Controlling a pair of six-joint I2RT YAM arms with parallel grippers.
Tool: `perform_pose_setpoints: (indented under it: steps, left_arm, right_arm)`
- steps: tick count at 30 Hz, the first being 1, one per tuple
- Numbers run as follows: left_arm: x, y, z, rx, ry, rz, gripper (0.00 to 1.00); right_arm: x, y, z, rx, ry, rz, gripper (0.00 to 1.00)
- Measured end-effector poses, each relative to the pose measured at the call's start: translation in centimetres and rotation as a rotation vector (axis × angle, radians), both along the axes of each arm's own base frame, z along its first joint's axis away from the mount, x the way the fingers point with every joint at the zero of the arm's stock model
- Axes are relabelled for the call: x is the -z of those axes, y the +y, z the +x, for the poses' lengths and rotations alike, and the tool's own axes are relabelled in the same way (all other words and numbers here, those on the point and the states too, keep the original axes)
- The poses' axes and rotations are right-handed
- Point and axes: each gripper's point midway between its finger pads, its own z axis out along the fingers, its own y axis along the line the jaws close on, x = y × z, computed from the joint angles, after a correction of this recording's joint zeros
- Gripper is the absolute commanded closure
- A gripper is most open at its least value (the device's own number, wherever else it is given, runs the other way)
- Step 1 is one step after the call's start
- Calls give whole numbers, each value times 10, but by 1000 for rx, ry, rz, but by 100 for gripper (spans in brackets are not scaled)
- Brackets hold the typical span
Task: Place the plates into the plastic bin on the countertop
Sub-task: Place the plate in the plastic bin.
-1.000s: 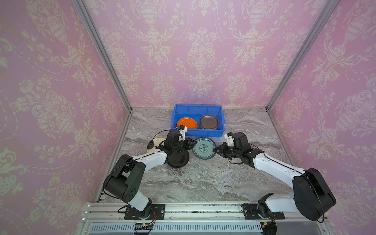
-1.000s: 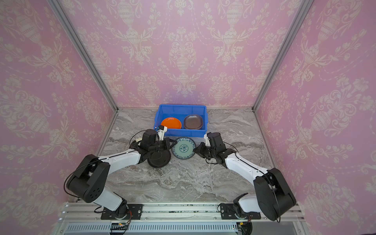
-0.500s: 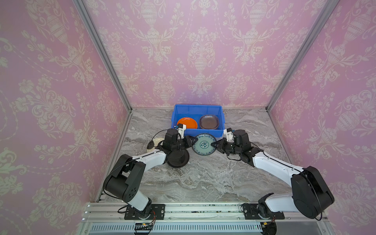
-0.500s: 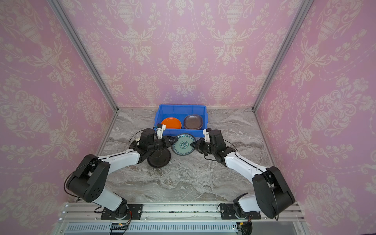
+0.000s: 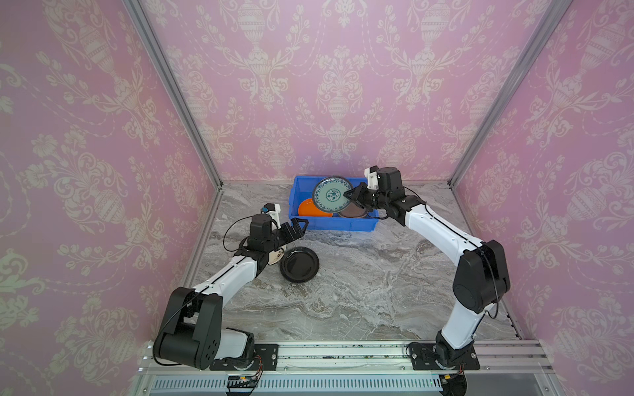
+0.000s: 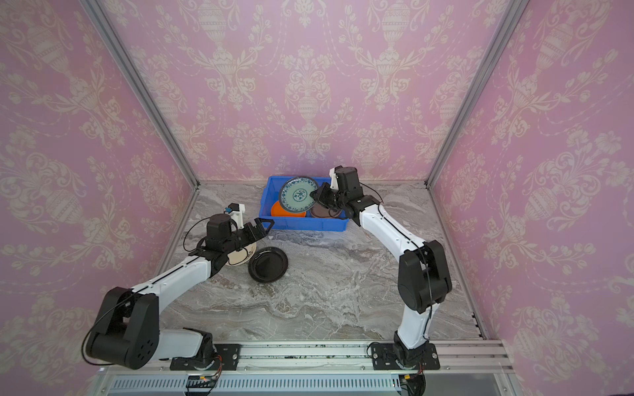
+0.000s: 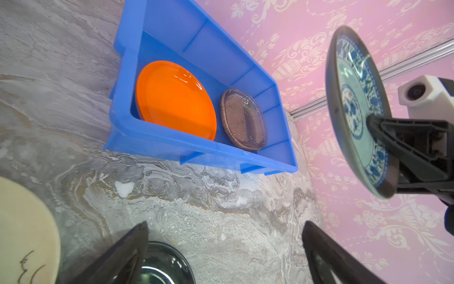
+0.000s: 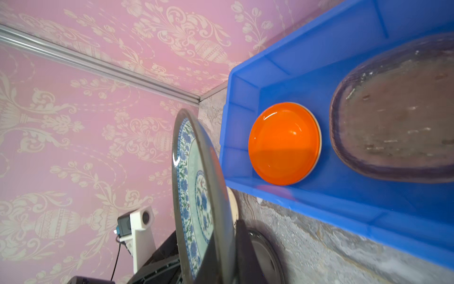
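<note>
The orange plate's top is bare, so my right gripper should next carry the teal-patterned plate down into the bin onto the orange plate [image 5: 305,209] [image 8: 284,143] and release its rim.
My right gripper [image 5: 348,196] [image 8: 228,236] is shut on the rim of the teal-patterned plate [image 5: 331,199] [image 6: 297,194] [image 7: 358,110], holding it nearly on edge above the plastic bin [image 5: 329,226] [image 6: 302,224]. An orange plate [image 5: 305,209] [image 7: 174,98] and a brownish translucent plate [image 5: 353,212] [image 7: 243,120] lie in the bin. My left gripper [image 5: 295,230] [image 7: 224,225] is open and empty, low in front of the bin's left corner. Below it on the countertop [image 5: 360,291] lie a black plate [image 5: 299,264] [image 6: 268,264] and a cream plate [image 5: 276,255] [image 7: 22,233], partly hidden by the left arm.
Pink patterned walls with aluminium posts [image 5: 171,89] close in the back and both sides. The bin stands against the back wall. An aluminium rail [image 5: 343,353] with both arm bases runs along the front edge.
The left gripper opened, let go of the teal-patterned plate and drew back to the left. The right gripper carried the plate up and back, from in front of the bin to above it.
</note>
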Motion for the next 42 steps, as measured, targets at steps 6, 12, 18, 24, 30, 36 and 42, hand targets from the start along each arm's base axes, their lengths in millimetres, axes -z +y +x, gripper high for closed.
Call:
perform_pose_setpoints:
  steps: [6, 12, 18, 24, 30, 36, 42]
  left_arm:
    - [-5, 23, 18, -50, -16, 23, 1]
    - [-8, 42, 26, -94, -29, 20, 1]
    - [-2, 40, 28, -82, -24, 13, 1]
    - [1, 40, 29, -81, -15, 13, 1]
    - [3, 40, 29, -82, -12, 14, 1]
    - [3, 40, 29, -82, -11, 14, 1]
    - [5, 40, 29, -82, -5, 14, 1]
  right_arm:
    - [48, 25, 61, -2, 43, 6, 100]
    - [105, 40, 85, -9, 113, -3, 100]
    - [134, 52, 94, -32, 144, 8, 100]
    - [152, 66, 103, -51, 144, 11, 100]
    - [159, 71, 100, -58, 166, 0, 100]
    - [154, 71, 101, -60, 165, -2, 95]
    - [161, 69, 96, -65, 194, -27, 92]
